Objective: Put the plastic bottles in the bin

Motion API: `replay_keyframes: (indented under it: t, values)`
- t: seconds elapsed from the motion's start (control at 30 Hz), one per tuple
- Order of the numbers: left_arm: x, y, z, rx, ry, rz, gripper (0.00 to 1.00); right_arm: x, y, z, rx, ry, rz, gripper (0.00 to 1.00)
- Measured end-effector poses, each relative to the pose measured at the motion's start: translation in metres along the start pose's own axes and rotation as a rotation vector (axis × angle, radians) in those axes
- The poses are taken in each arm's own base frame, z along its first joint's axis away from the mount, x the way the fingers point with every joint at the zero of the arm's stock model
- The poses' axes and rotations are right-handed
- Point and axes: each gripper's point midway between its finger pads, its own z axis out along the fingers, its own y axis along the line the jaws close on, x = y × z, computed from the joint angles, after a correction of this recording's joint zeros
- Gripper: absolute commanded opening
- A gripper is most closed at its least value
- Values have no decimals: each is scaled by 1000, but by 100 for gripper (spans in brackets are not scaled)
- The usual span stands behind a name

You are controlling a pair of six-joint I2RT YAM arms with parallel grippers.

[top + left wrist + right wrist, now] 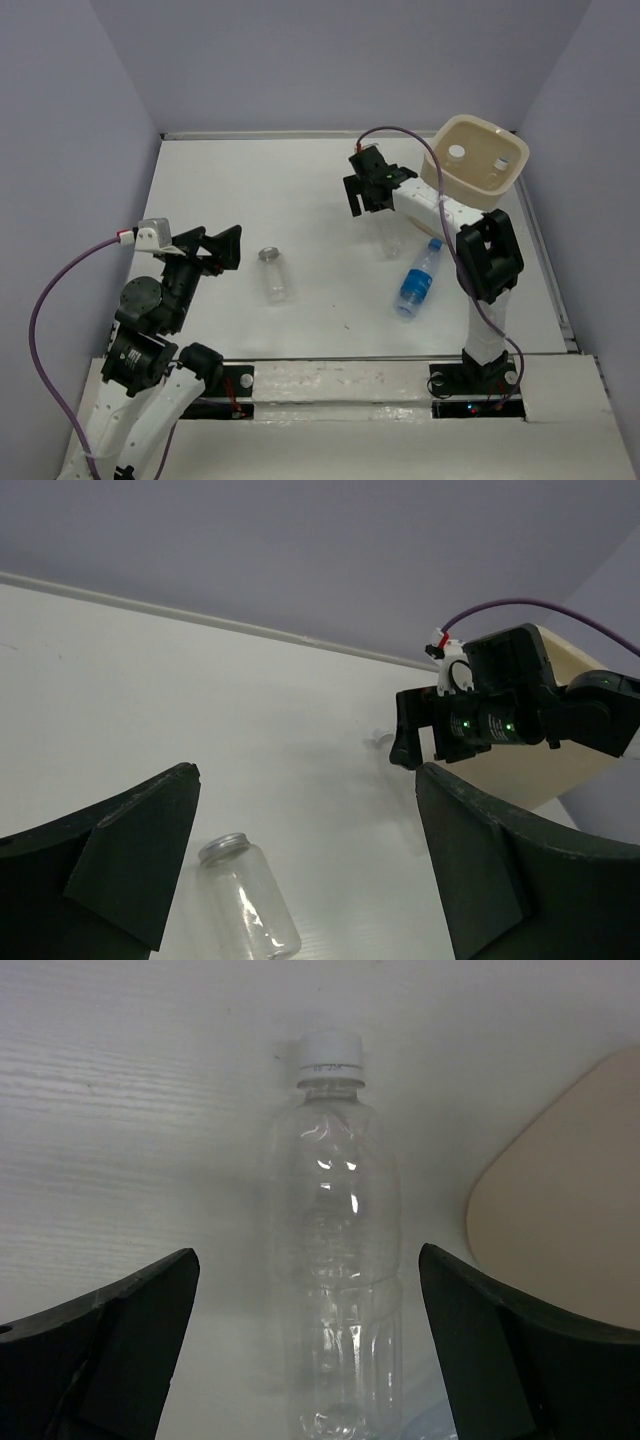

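Observation:
My right gripper should go down around the upper body of the clear bottle and close, because the bottle is below it, in line with the gap between its fingers.
An unlabelled clear plastic bottle (pixel 340 1260) with a white cap lies on the table, centred between my right gripper's (pixel 310 1255) open fingers and below them. In the top view the right gripper (pixel 365 185) hovers over this faint bottle (pixel 392 240). A blue-labelled bottle (pixel 418 280) lies just in front of it. A short clear bottle with a silver cap (pixel 275 275) lies mid-table. It also shows low in the left wrist view (pixel 250 905). My left gripper (pixel 222 248) is open and empty to its left, raised (pixel 305 780). The cream bin (pixel 482 160) stands back right.
The bin's wall (pixel 560 1220) is close on the right of the right gripper and shows behind it in the left wrist view (pixel 545 770). Grey enclosure walls (pixel 90 130) stand at the left, back and right of the white table. The right arm (pixel 488 255) reaches past the bin.

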Motion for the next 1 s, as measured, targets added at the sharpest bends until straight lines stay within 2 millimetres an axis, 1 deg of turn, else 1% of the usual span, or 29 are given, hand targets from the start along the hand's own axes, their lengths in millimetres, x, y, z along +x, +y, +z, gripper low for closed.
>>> replay_keyframes:
  t: [0.13,0.3,0.43,0.5,0.57,0.6,0.67,0.73,0.83,0.9,0.97,1.0]
  values:
    - [0,0,0,1,1,1,99,-8,2,21,40,6,-59,97]
    - [0,0,0,2,1,1,99,-7,5,45,64,33,-112,94]
    - [0,0,0,2,1,3,99,3,4,60,81,70,-141,84]
    - [0,0,0,2,1,4,99,9,3,66,86,93,-152,81]
    - [0,0,0,2,1,4,99,13,3,70,85,109,-160,70]
    - [0,0,0,2,1,3,99,16,4,72,83,119,-162,67]
    - [0,0,0,2,1,4,99,21,4,74,78,137,-168,54]
    - [0,0,0,3,1,3,99,22,6,74,66,141,-162,45]
    - [1,-1,0,7,3,3,99,23,9,73,42,148,-155,43]
    - [1,-1,0,8,4,3,99,22,14,68,15,150,-144,43]
    - [1,-2,0,10,4,3,99,14,17,57,-9,131,-130,43]
    - [1,-2,0,12,5,4,99,5,19,47,-27,105,-117,43]
